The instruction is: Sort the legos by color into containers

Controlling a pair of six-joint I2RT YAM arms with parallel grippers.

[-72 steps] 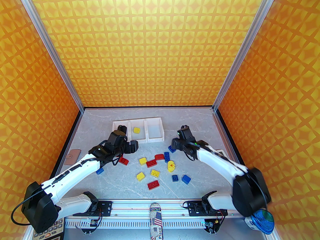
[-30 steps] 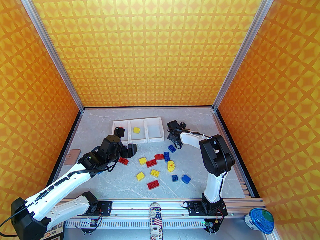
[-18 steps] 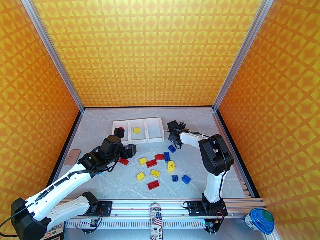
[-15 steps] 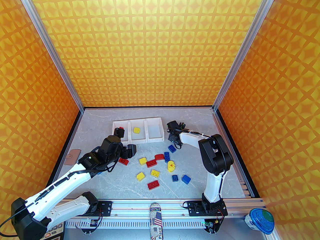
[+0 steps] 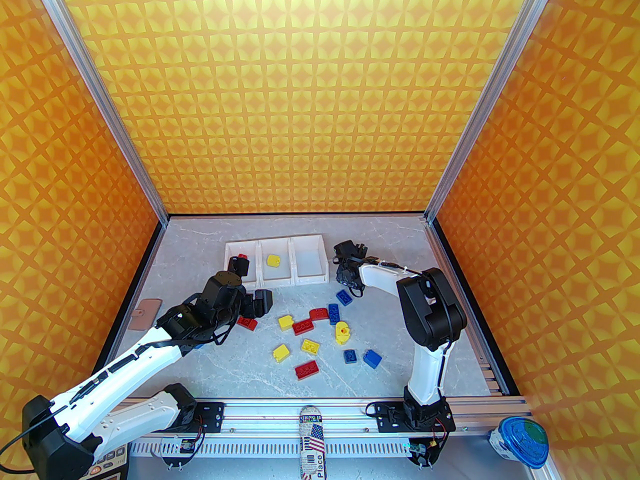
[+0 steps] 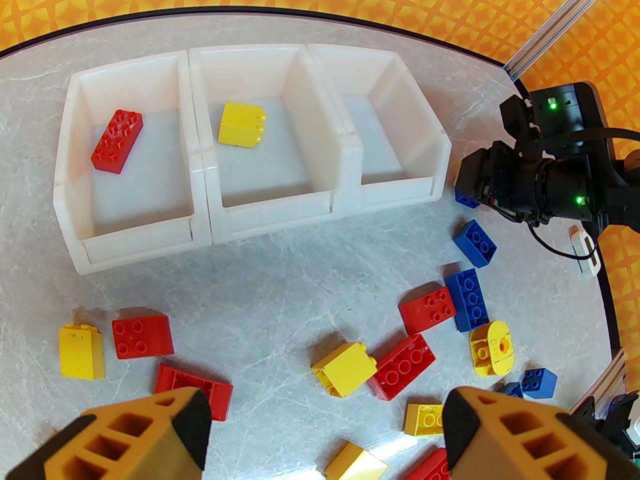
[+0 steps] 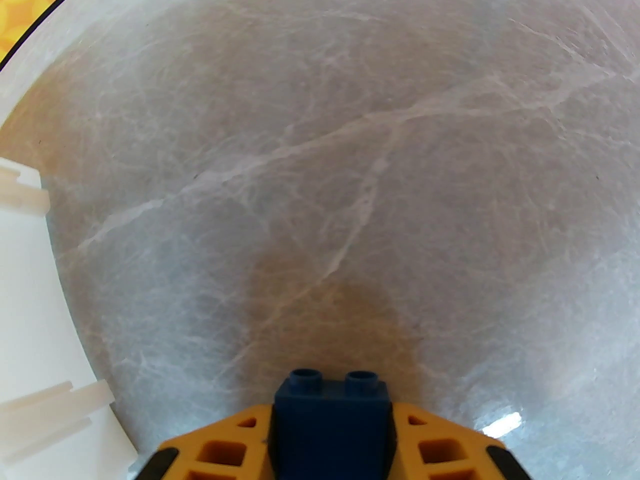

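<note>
My right gripper should next lift the blue brick (image 7: pixel 331 403) over the empty container to release it.
Three joined white containers (image 6: pixel 140 240) stand at the back. The left one holds a red brick (image 6: pixel 116 140), the middle one a yellow brick (image 6: pixel 241 123), and the right one (image 6: pixel 380 133) holds nothing. Several red, yellow and blue legos (image 5: pixel 310 328) lie loose in front of them. My left gripper (image 6: pixel 325 433) is open, raised over the loose bricks before the left container (image 5: pixel 260 302). My right gripper (image 7: pixel 330 418) is shut on a blue brick (image 7: pixel 331 403), low over bare table just right of the right container (image 5: pixel 345 278).
A tan tag (image 5: pixel 144 313) lies by the left wall. A small white device (image 6: pixel 585 253) sits near the right edge. A blue-lidded cup (image 5: pixel 520 440) and a calculator (image 5: pixel 107 460) sit off the table's front corners. Patterned walls close in three sides.
The right arm has folded in and carried its blue brick back to beside the right container, barely shifting in the last second. The left arm drew back slightly from the left container.
</note>
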